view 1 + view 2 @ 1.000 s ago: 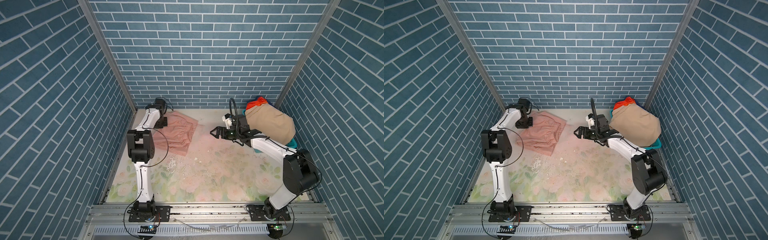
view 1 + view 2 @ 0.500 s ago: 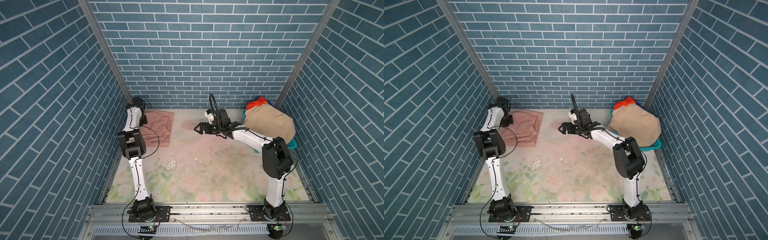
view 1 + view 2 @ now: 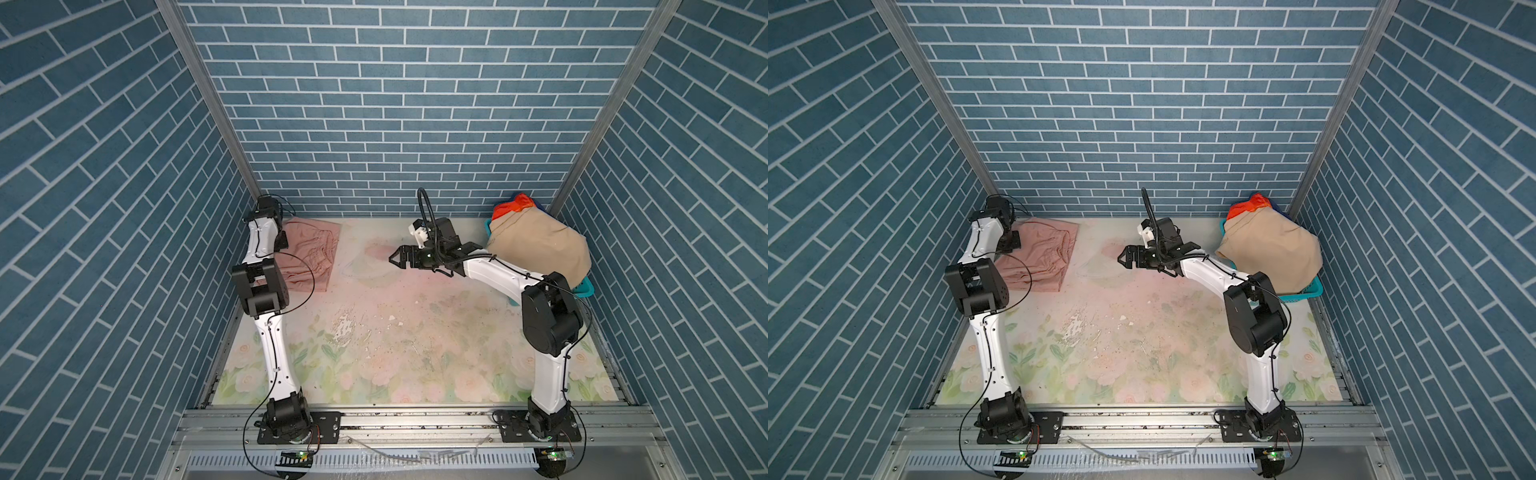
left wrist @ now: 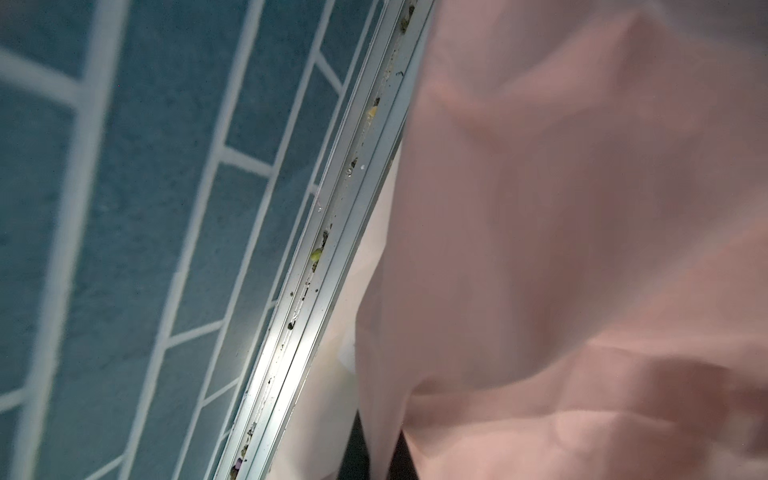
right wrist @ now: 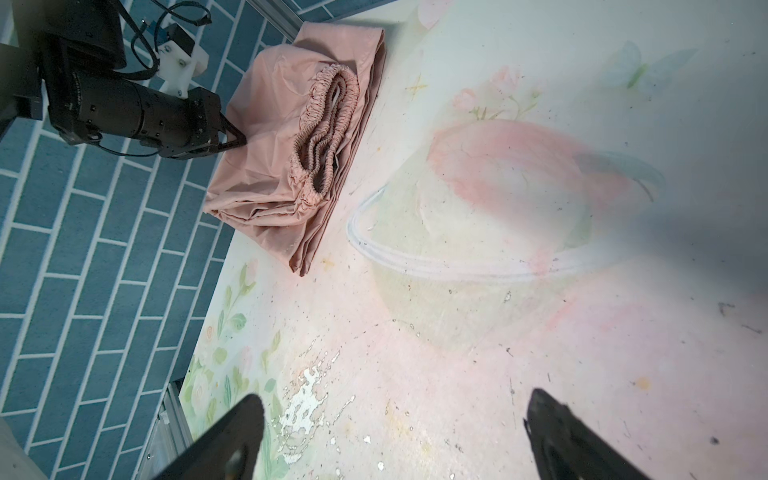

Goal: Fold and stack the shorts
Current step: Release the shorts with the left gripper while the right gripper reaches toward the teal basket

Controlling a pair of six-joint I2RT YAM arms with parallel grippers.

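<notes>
The pink shorts already lie folded in the table's corner, so my left gripper next needs to stay low beside the metal bar and open to let go of their fold there.
The pale pink shorts (image 3: pixel 309 253) (image 3: pixel 1044 257) lie folded at the table's back left corner, with the gathered waistband (image 5: pixel 328 124) on top. My left gripper (image 5: pixel 239 139) (image 4: pixel 380 457) is shut on a fold of the pink shorts (image 4: pixel 582 249) near the side wall. My right gripper (image 3: pixel 395 261) (image 3: pixel 1123 258) (image 5: pixel 395 407) hangs open and holds nothing above the middle of the table, to the right of the pink shorts. The beige shorts (image 3: pixel 540 249) (image 3: pixel 1271 253) are draped over the basket at the back right. The orange-red shorts (image 3: pixel 513 205) (image 3: pixel 1250 206) peek out behind them.
The teal basket (image 3: pixel 584 286) (image 3: pixel 1304 293) stands against the right wall under the beige shorts. A metal rail (image 4: pixel 332 249) runs along the left wall right beside the pink fabric. The floral table top (image 3: pixel 415 332) has a patch of peeled paint (image 5: pixel 307 399).
My left gripper has dragged the pink shorts left, up against the side wall. The right gripper shifted left toward the table's middle and stayed open.
</notes>
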